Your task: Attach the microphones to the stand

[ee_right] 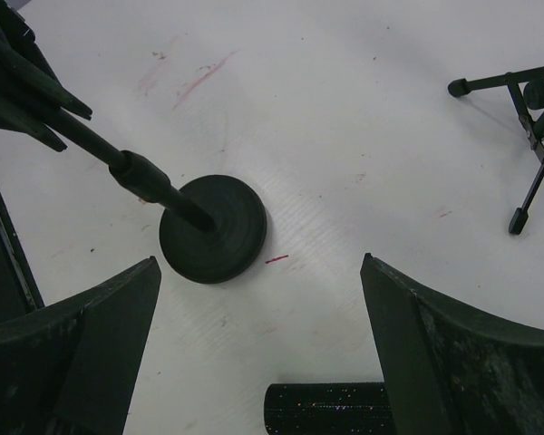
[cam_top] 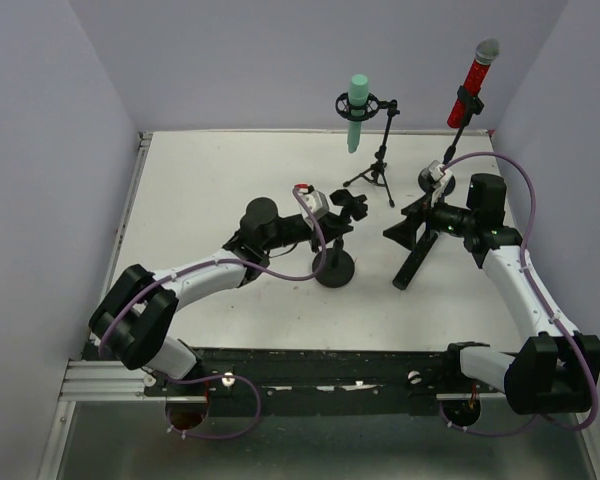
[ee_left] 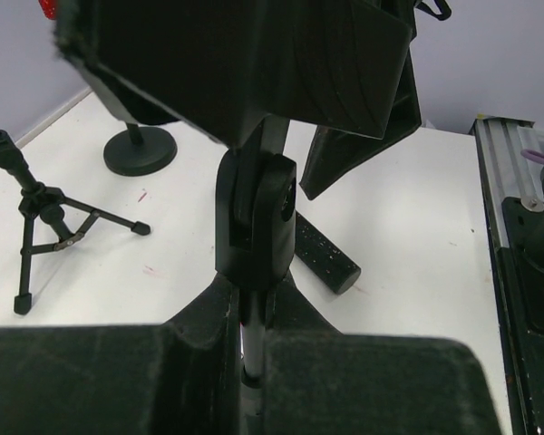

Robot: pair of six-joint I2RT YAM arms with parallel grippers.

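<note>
The black mic's far handle part (cam_top: 429, 239) is below my right gripper and to its right in the top view, so I will next lower and turn it there.
The mint-green mic (cam_top: 358, 108) sits in a ring mount on a tripod stand (cam_top: 379, 172). The red mic (cam_top: 473, 78) is clipped on a round-base stand (cam_top: 435, 178) at the back right. The black mic (cam_top: 412, 268) lies on the table; its handle end shows in the right wrist view (ee_right: 326, 410) and the left wrist view (ee_left: 326, 260). My left gripper (cam_top: 332, 222) (ee_left: 245, 353) is shut on the thin pole of a third stand, just under its empty clip (ee_left: 257, 213). My right gripper (cam_top: 412, 232) (ee_right: 260, 263) is open above the black mic's handle, not touching it.
The third stand's round base (cam_top: 335, 268) (ee_right: 213, 227) stands on the white table left of the black mic. The tripod's legs show in the left wrist view (ee_left: 36, 222) and the right wrist view (ee_right: 530, 109). Grey walls close in the back and sides.
</note>
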